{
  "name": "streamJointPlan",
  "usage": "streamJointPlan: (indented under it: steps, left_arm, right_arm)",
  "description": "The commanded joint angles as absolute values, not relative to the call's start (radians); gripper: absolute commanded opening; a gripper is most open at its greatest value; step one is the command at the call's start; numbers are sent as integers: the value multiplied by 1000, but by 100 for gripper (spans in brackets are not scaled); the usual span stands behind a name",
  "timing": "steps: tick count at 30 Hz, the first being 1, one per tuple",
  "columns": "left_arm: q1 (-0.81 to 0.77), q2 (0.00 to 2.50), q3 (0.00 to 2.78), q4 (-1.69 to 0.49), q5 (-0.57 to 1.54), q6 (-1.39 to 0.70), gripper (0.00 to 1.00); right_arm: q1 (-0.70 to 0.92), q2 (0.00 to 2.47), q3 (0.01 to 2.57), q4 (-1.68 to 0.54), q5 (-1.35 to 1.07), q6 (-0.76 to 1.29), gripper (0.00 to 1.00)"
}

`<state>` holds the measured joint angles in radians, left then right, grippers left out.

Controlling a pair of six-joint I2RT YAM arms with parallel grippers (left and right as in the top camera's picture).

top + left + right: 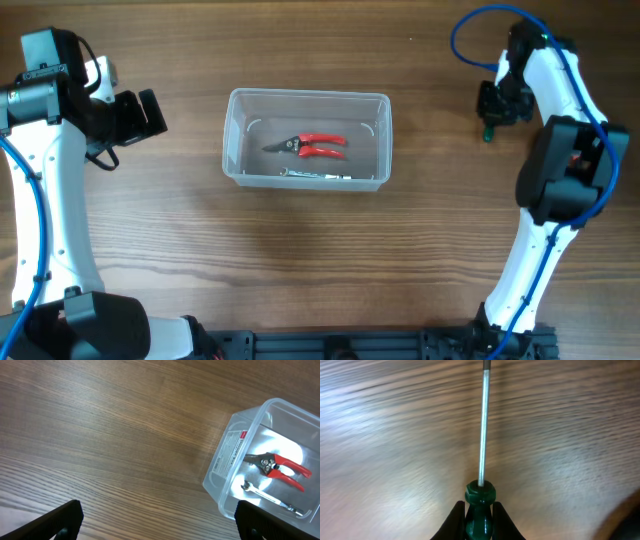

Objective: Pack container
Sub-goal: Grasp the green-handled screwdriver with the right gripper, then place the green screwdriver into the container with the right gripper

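Observation:
I should next lift the green-handled screwdriver over to the container with my right gripper. Then I should lower the screwdriver inside, over the wrench [318, 176] and beside the red-handled pliers.
The clear plastic container [232, 160] stands at the table's middle and also shows in the left wrist view [227, 455]. Inside it lie red-handled pliers [315, 146] and a small metal wrench [318, 176]; both show in the left wrist view too, the pliers [280, 465] and the wrench [267, 496]. My left gripper [140, 115] is open and empty, left of the container. My right gripper [497, 108] is at the far right, shut on a green-handled screwdriver [480, 505] whose steel shaft points away over bare wood.
Brown wooden tabletop [330, 260] all round. The arm bases stand at the front edge.

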<state>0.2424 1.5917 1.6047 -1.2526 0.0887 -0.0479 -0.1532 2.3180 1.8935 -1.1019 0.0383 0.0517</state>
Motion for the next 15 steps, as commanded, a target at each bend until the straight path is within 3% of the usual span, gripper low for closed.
streamJointPlan:
  steps: [1,5,9,15]
  left_arm:
    - [237,1599,1608,-1255,108,-60,100]
    - [237,1599,1608,-1254,108,-61,100]
    - [237,1599,1608,-1254,107,-61,100]
    - [238,1599,1608,-1254,107,-52,100]
  right_arm:
    - [-20,2055,1966,-1100,17,-63,4]
    - [198,1874,1966,-1116,-8,-210,4]
    - [488,1853,1957,-1204,-110,-548,4]
    - [623,1979,1907,-1191,-231,-742,4]
